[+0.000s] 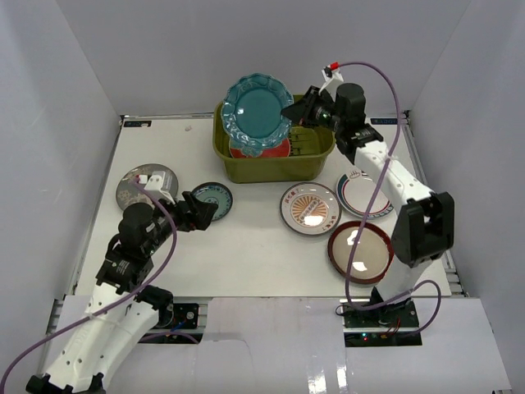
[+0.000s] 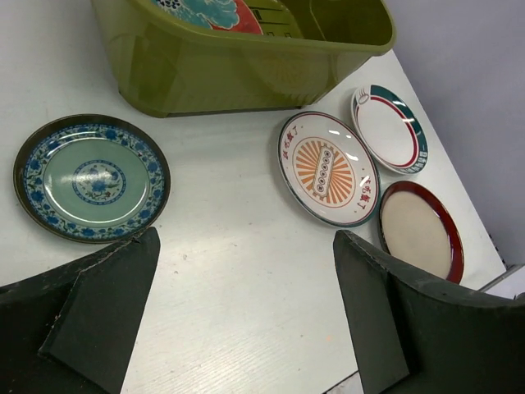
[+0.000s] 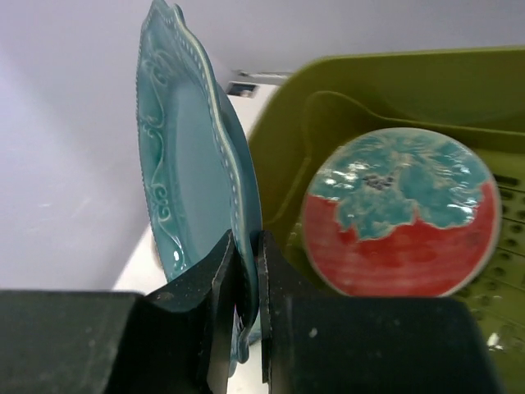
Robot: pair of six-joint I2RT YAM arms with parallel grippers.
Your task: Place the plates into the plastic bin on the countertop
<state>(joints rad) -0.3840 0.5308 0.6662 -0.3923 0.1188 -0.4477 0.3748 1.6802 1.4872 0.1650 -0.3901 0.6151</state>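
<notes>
The scalloped teal plate still hangs above the bin's sides. The right gripper lowers into the bin next, onto the red-and-teal plate (image 3: pixel 402 213), and releases the scalloped teal plate.
My right gripper (image 1: pixel 289 111) (image 3: pixel 248 246) is shut on the rim of the scalloped teal plate (image 1: pixel 256 113) (image 3: pixel 184 156) and holds it on edge above the left part of the olive-green bin (image 1: pixel 275 168) (image 3: pixel 394 82). The red-and-teal plate (image 1: pixel 261 151) (image 3: pixel 402 213) lies inside the bin. My left gripper (image 1: pixel 205 212) (image 2: pixel 246 279) is open and empty, well above the countertop beside the small teal-patterned plate (image 1: pixel 215 199) (image 2: pixel 92 177). The grey plate (image 1: pixel 139 187) lies at the far left, partly behind my left arm.
On the white countertop (image 1: pixel 246 246), right of centre, lie the orange sunburst plate (image 1: pixel 310 208) (image 2: pixel 326 167), the white green-rimmed plate (image 1: pixel 367 195) (image 2: pixel 388 127) and the dark red-rimmed plate (image 1: pixel 361 251) (image 2: pixel 420 231). Grey-white walls surround the table.
</notes>
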